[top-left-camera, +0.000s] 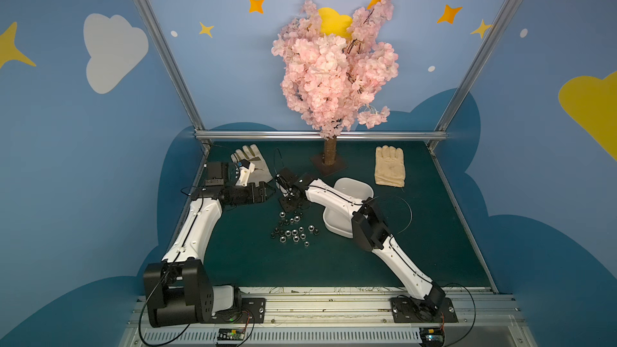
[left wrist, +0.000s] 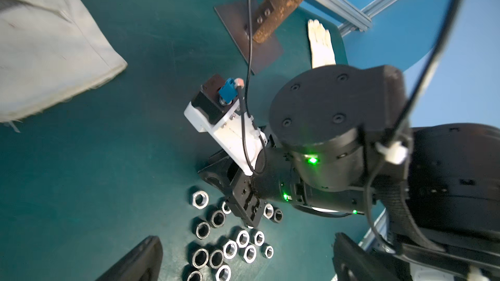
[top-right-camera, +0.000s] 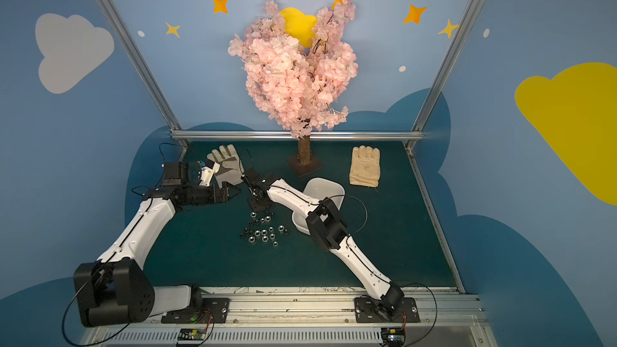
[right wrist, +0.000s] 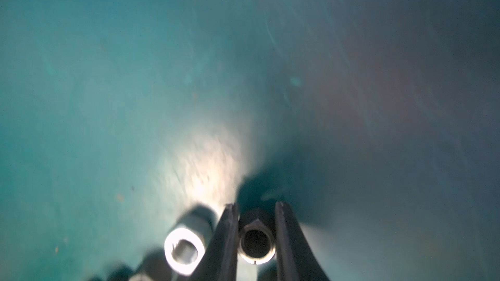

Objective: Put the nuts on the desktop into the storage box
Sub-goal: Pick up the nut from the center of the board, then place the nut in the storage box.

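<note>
My right gripper holds a nut between its fingers, so next it will move up, then across over the far end of the white storage box to let go.
Several silver and black nuts lie clustered on the dark green desktop, left of the white storage box. My right gripper points down at the cluster's far edge. In the right wrist view its two fingers press both sides of one nut, and a brighter nut lies just beside it. My left gripper hovers left of the right one, jaws wide apart and empty, looking down on the nuts. The right forearm covers part of the box.
A grey work glove lies at the back left and a cream glove at the back right. A pink blossom tree stands on a dark base plate at the back middle. Aluminium rails edge the desktop.
</note>
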Tool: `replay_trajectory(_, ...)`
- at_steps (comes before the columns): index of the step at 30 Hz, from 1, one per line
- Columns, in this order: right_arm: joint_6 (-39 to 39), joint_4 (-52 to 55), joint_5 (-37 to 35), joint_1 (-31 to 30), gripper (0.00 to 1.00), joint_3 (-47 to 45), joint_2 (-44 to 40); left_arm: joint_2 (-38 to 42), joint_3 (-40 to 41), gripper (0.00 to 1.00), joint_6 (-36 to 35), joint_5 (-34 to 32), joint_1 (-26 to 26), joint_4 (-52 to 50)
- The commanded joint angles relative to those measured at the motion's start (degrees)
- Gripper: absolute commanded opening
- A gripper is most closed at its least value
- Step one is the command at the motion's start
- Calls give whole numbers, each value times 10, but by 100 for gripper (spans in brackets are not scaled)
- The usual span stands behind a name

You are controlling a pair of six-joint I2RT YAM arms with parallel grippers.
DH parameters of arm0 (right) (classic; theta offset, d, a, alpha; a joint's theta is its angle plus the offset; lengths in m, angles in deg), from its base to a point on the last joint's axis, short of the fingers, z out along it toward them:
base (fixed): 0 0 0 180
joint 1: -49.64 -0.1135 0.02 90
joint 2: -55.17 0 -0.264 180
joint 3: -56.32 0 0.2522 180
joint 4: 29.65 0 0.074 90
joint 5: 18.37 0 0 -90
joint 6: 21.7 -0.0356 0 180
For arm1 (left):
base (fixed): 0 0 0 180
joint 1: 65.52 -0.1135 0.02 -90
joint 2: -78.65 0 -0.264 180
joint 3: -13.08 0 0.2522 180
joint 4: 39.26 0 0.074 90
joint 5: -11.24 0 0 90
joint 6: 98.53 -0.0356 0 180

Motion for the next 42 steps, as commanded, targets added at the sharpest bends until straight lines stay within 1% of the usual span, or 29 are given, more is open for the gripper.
replay_trajectory(1, -25, 40, -2, 34, 2, -18, -72, -11, -12, 100, -13, 30, -2, -19)
replay_trajectory(6, -33, 2, 8, 88, 2, -111, -176, 3, 0, 100, -7, 20, -2, -2)
replay_trajectory(10, -23, 0, -4, 123, 2, -181, -243, 6, 5, 100, -5, 0, 2, 0)
replay_trajectory(13, -19, 4, -13, 149, 2, -233, -283, 2, 6, 100, -2, -16, 10, -1)
replay_trajectory(16, -16, 13, -26, 171, 2, -277, -303, -4, 5, 100, -3, -31, 20, -5)
replay_trajectory(19, -13, 24, -28, 185, 1, -302, -304, -6, 4, 100, -5, -41, 27, -10)
replay_trajectory(23, -4, 36, -30, 189, 1, -314, -289, -6, 5, 100, -7, -52, 33, -13)
replay_trajectory(29, -3, 42, -33, 204, 1, -308, -246, -5, 5, 100, -10, -59, 37, -16)
replay_trajectory(32, -2, 42, -43, 207, 3, -293, -226, -5, 5, 100, -11, -61, 37, -17)
replay_trajectory(35, 3, 48, -56, 210, 7, -271, -204, -3, 5, 100, -11, -61, 38, -18)
replay_trajectory(38, 7, 53, -67, 211, 13, -253, -187, 0, 6, 100, -12, -63, 39, -18)
replay_trajectory(42, 12, 57, -72, 210, 27, -240, -181, 2, 6, 100, -12, -66, 39, -18)
